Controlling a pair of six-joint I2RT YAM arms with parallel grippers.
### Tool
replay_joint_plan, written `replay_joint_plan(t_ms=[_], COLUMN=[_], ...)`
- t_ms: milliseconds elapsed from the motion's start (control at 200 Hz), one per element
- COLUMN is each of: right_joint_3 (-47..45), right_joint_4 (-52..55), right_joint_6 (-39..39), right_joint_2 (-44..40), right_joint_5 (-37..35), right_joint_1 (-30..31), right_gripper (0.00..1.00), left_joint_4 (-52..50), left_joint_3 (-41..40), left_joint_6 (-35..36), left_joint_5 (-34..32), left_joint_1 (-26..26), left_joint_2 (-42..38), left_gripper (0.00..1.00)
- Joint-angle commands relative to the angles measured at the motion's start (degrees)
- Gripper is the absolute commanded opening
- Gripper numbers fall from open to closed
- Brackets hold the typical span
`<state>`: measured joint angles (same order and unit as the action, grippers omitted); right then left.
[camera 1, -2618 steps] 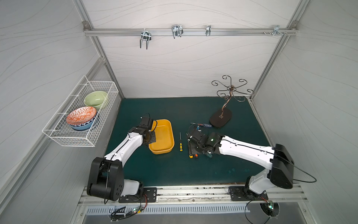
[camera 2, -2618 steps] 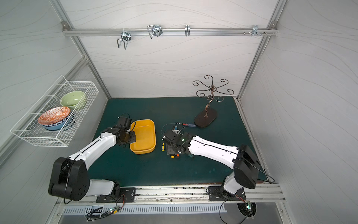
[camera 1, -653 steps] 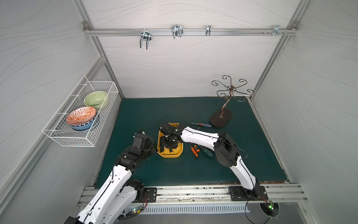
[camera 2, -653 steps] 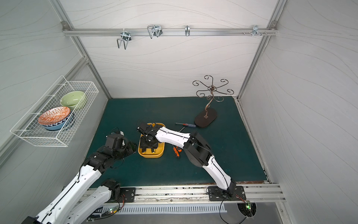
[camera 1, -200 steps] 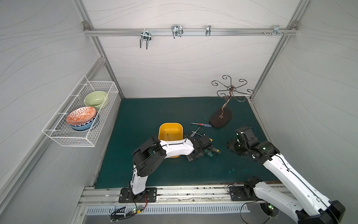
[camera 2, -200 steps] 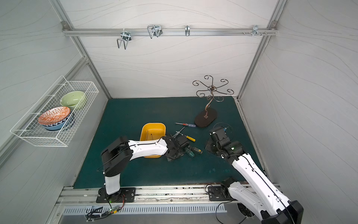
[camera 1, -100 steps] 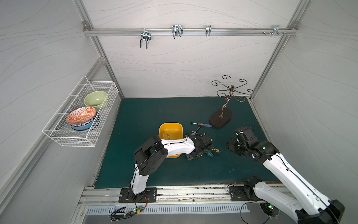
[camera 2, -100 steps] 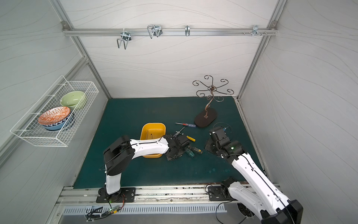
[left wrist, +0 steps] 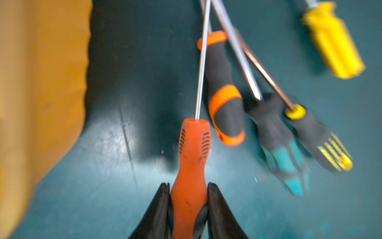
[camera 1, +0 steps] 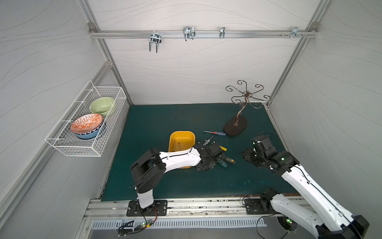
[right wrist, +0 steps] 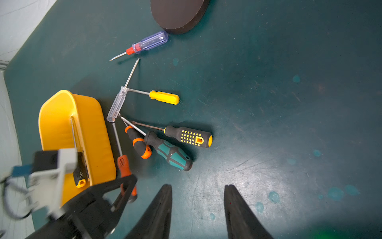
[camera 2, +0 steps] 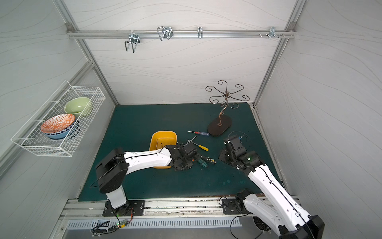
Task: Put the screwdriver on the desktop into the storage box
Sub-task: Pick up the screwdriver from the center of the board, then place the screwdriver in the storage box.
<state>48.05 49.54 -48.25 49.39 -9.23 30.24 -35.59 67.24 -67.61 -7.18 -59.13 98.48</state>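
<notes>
I should next lift the orange screwdriver (left wrist: 193,149) in my left gripper over the storage box's side, then lower and release it inside, as the box's bottom lies beyond that side.
My left gripper (left wrist: 188,190) is shut on the handle of an orange screwdriver (left wrist: 193,149), which lies low over the teal desktop (camera 1: 165,120) just beside the yellow storage box (camera 1: 182,137). Its shaft points along the box's long side. One black-and-yellow screwdriver (right wrist: 79,173) lies inside the box. Several more are fanned out close by: black-orange (right wrist: 138,142), teal-black (right wrist: 171,153), black-yellow (right wrist: 189,136), yellow (right wrist: 164,97), clear (right wrist: 116,103) and blue-red (right wrist: 149,42). My right gripper (right wrist: 198,192) stands open and empty to the right of the pile.
A metal hook stand on a dark oval base (camera 1: 235,125) is at the back right. A white wire basket (camera 1: 86,122) with three bowls hangs on the left wall. A rail with hooks (camera 1: 188,34) crosses the back wall.
The left gripper's jaws have closed on the orange handle. Both arms have moved: the left to the pile beside the box, the right back to the right.
</notes>
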Motion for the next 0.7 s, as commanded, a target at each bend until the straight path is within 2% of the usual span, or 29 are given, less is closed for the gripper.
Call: replay_joint_plan(t_ms=[0,65,190,295,370,515,695], right_joint_3=[1.19,1.46,1.78,1.87,2.20,2.79,3.37], right_joint_4=[0.80,0.56,-0.10,-1.13,-1.71,-2.51,-2.42], right_joint_6=[-0.36,-0.10,0.41,0.44,0.38,0.26,0.10], right_joint_2=[-0.53,-0.13,0.27,1.72,3.24,5.51,7.04], right_joint_5=[0.06,0.75,1.48,1.91,2.41,2.64,2.34], right_joint_1=[-0.36,-0.36,-0.36,-0.36,-0.34,-0.20,-0.26], right_gripper=[0.45,0.45,0.45,0.45,0.45,0.44,0.44], left_joint_4=[2.85,0.00,-8.61,-12.10,-10.80,-5.01,-2.91], left_joint_3=[-1.02,-1.09,-3.47,-6.86,-9.46,-10.72,-7.40], left_joint_6=[7.02,10.84,14.58,16.80,18.44,21.05,24.19], left_joint_5=[-1.70,-1.75,-6.65,-7.25,-4.92,3.53,6.95], left_joint_1=[-1.07,-1.07,0.53,5.98,10.90,17.62,18.60], left_joint_2=[-7.37,-11.22,-20.08,-25.43,-27.39,-24.04,-14.66], left_gripper=[0.00,0.00,0.00,0.00,0.00,0.00,0.00])
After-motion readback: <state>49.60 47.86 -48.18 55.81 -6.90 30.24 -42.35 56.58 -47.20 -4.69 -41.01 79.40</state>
